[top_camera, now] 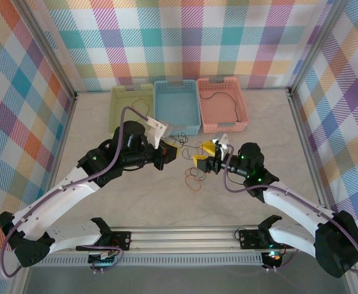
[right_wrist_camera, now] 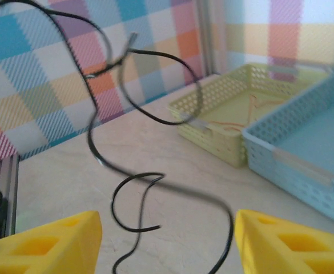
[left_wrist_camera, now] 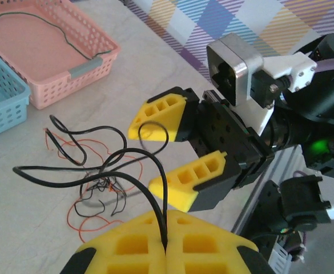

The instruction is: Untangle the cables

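Observation:
The blue basket is empty while neighbours hold cables, so next my left gripper needs to carry the thin black cable outward over that basket's bottom and release it there.
The cables lie in a knot [top_camera: 193,176] of black and orange-red strands on the table between the arms. In the left wrist view the same knot [left_wrist_camera: 101,188] sits beyond my fingers. My left gripper [left_wrist_camera: 167,228] [top_camera: 171,153] is shut on a black cable [left_wrist_camera: 163,188] that arcs up from its pads and hangs free of the knot. Facing it, my right gripper [top_camera: 204,154] [left_wrist_camera: 144,154] stands open. In the right wrist view its jaws [right_wrist_camera: 167,240] are wide apart, with a curling black cable [right_wrist_camera: 113,200] hanging free between them.
Three baskets stand in a row at the back: yellow-green [top_camera: 114,110], blue [top_camera: 177,128] and pink [top_camera: 224,127]. A dark green cable [top_camera: 227,95] lies in the pink one and a thin orange one [right_wrist_camera: 235,123] in the yellow-green. Aluminium rails edge the table.

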Controlling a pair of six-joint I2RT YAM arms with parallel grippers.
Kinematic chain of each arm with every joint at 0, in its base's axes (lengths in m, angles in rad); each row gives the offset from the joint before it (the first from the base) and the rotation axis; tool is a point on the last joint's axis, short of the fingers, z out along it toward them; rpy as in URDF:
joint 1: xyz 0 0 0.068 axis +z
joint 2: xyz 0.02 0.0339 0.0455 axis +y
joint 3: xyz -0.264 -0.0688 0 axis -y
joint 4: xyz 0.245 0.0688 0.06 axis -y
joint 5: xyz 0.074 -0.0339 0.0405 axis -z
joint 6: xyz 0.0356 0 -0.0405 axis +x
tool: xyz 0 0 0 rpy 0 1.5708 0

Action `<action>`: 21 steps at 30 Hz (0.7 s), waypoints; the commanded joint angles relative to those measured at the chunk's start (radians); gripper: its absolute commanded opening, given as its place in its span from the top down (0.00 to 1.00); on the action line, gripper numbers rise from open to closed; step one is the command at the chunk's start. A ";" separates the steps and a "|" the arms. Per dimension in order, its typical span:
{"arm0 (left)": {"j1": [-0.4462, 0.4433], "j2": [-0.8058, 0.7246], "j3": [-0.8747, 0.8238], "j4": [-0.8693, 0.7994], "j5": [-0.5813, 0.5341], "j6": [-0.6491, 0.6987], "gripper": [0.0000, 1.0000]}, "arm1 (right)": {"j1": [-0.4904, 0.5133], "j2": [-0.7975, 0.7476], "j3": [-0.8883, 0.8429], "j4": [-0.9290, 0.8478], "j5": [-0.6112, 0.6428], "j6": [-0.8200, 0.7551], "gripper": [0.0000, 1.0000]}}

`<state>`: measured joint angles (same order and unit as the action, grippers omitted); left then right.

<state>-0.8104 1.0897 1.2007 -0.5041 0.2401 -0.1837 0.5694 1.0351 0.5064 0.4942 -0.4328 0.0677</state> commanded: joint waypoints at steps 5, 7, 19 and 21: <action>-0.017 -0.061 0.021 -0.067 0.103 0.018 1.00 | 0.037 0.061 0.102 0.069 0.017 -0.158 0.36; -0.017 -0.075 0.028 -0.070 0.120 0.021 1.00 | 0.038 0.093 0.117 0.090 0.040 -0.158 0.41; -0.011 -0.153 0.047 -0.060 -0.252 -0.010 1.00 | 0.037 0.152 0.102 0.047 0.156 -0.144 0.35; 0.017 -0.102 0.080 -0.040 -0.302 -0.007 1.00 | 0.037 0.137 0.085 0.075 0.116 -0.141 0.27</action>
<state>-0.8074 0.9417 1.2320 -0.5766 0.0772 -0.1898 0.6029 1.1942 0.6128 0.5297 -0.2996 -0.0685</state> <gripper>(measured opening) 0.054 0.712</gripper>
